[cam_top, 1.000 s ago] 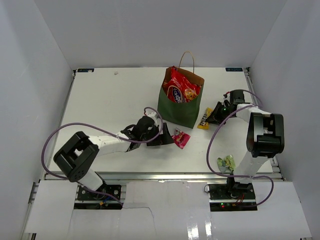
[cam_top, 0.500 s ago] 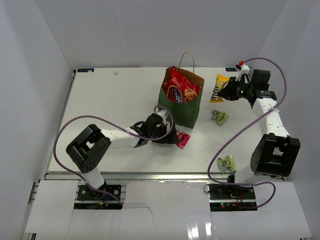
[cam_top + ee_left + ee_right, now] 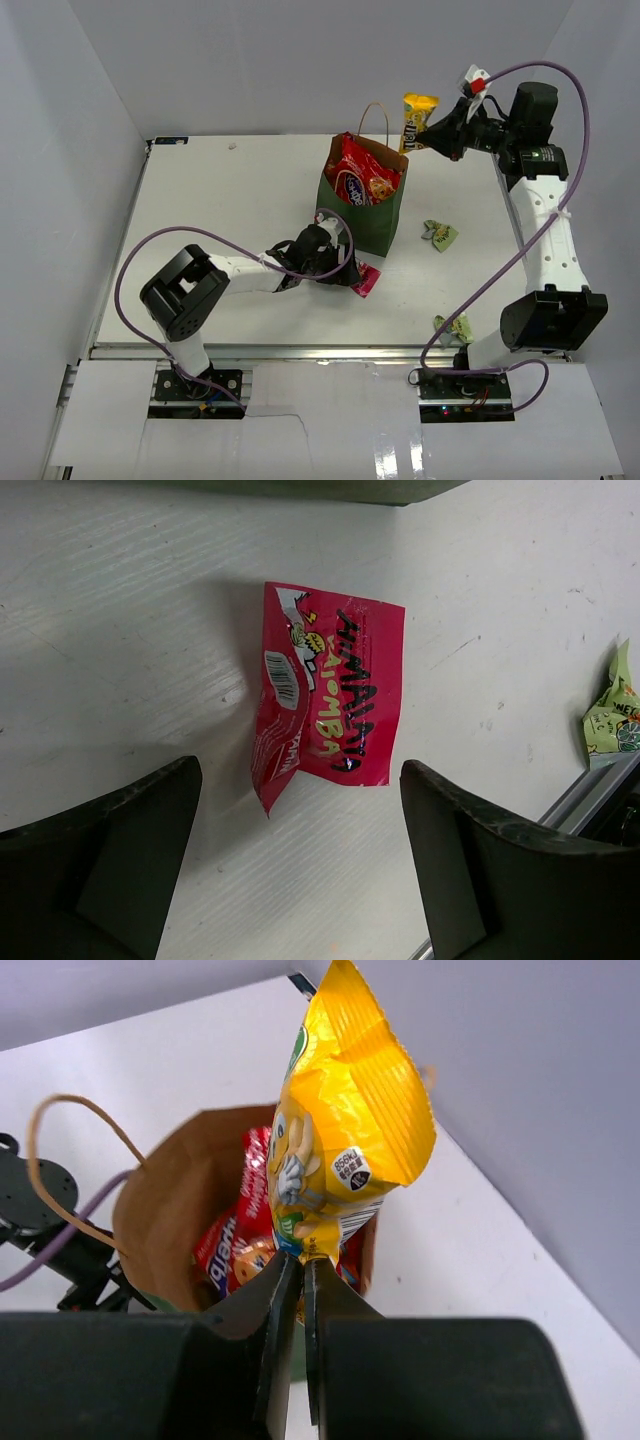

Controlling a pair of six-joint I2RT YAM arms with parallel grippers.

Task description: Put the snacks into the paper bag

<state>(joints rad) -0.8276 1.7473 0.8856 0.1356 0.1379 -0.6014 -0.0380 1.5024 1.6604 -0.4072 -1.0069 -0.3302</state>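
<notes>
The left gripper stays low next and closes both open fingers on the pink-red packet's folded end (image 3: 358, 288) (image 3: 274, 764), since that folded end lies between them.
The dark green paper bag (image 3: 358, 222) stands upright mid-table with a large red chip bag (image 3: 360, 175) inside; its brown inside shows in the right wrist view (image 3: 175, 1210). My right gripper (image 3: 436, 133) is shut on the yellow candy pack (image 3: 416, 118), also seen in the right wrist view (image 3: 340, 1140), holding it in the air just right of the bag's mouth. My left gripper (image 3: 340, 272) is open, low over the table, its jaws either side of a small pink-red packet (image 3: 330, 695) lying flat by the bag's front corner (image 3: 364, 279).
A light-green wrapper (image 3: 440, 234) lies right of the bag, and another (image 3: 456, 326) sits near the right arm's base; one shows at the edge of the left wrist view (image 3: 612, 715). White walls enclose the table on three sides.
My right gripper has lifted the yellow candy pack from the table up and left to beside the bag's mouth. My left gripper has crept right toward the pink-red packet.
</notes>
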